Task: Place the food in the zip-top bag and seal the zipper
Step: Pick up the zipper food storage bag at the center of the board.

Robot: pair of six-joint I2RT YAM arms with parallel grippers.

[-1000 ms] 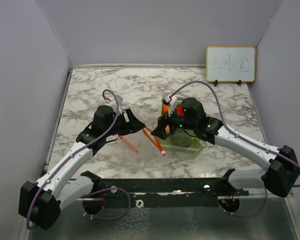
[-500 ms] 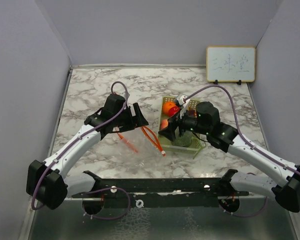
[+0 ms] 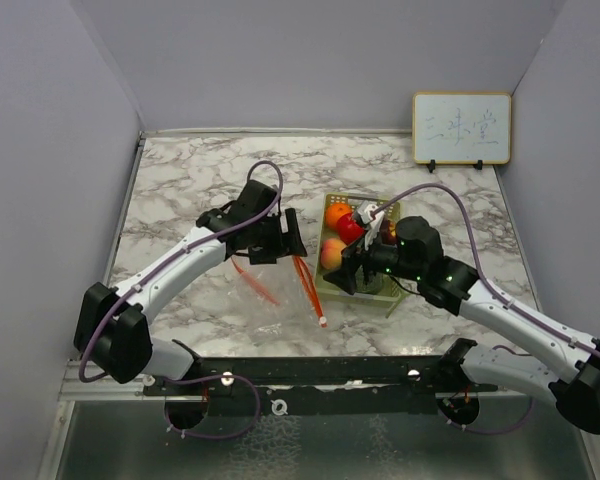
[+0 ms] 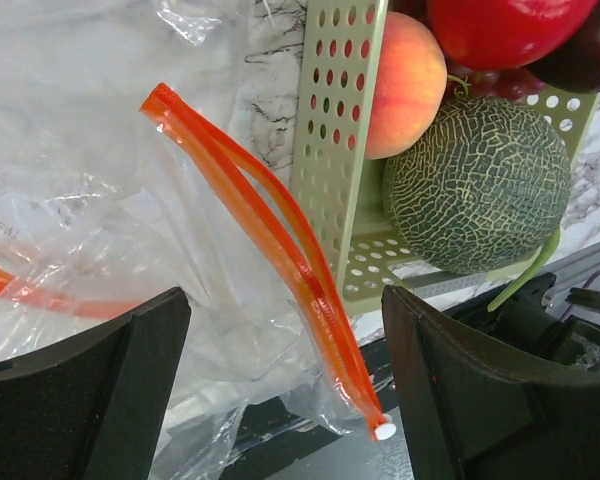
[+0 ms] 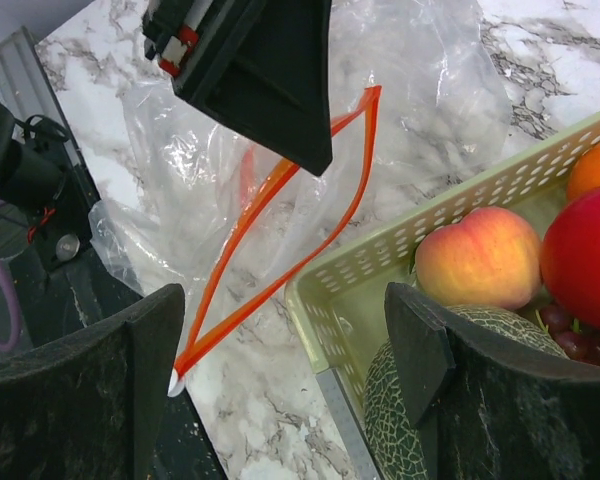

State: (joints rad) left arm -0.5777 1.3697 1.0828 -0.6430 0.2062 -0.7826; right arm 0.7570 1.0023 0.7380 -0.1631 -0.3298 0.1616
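The bag's rim is below and back from my left gripper, so my left gripper needs to move down and back onto the orange zipper facing the bag's gaping opening [image 3: 302,279] [image 4: 236,210].
The clear zip-top bag [image 3: 265,290] lies on the marble, its orange zipper [image 3: 307,285] gaping open; it also shows in the left wrist view [image 4: 80,190] and the right wrist view [image 5: 200,170]. The food sits in a pale green tray [image 3: 326,288]: netted melon [image 4: 475,185], peach [image 4: 405,85], red fruit [image 4: 500,25] and an orange fruit [image 5: 595,165]. My left gripper [image 3: 280,240] is open and empty, hovering above the bag's mouth [image 4: 280,330]. My right gripper [image 3: 352,272] is open and empty over the tray's near left corner [image 5: 285,320], next to the melon [image 5: 405,420].
A whiteboard [image 3: 461,128] stands at the back right. A black rail [image 3: 310,372] runs along the table's near edge, just beyond the zipper's white slider [image 3: 322,323]. Grey walls close the sides and back.
My left arm has swung right and forward to hover over the bag beside the tray. My right gripper has drawn back toward the near side, uncovering the fruits.
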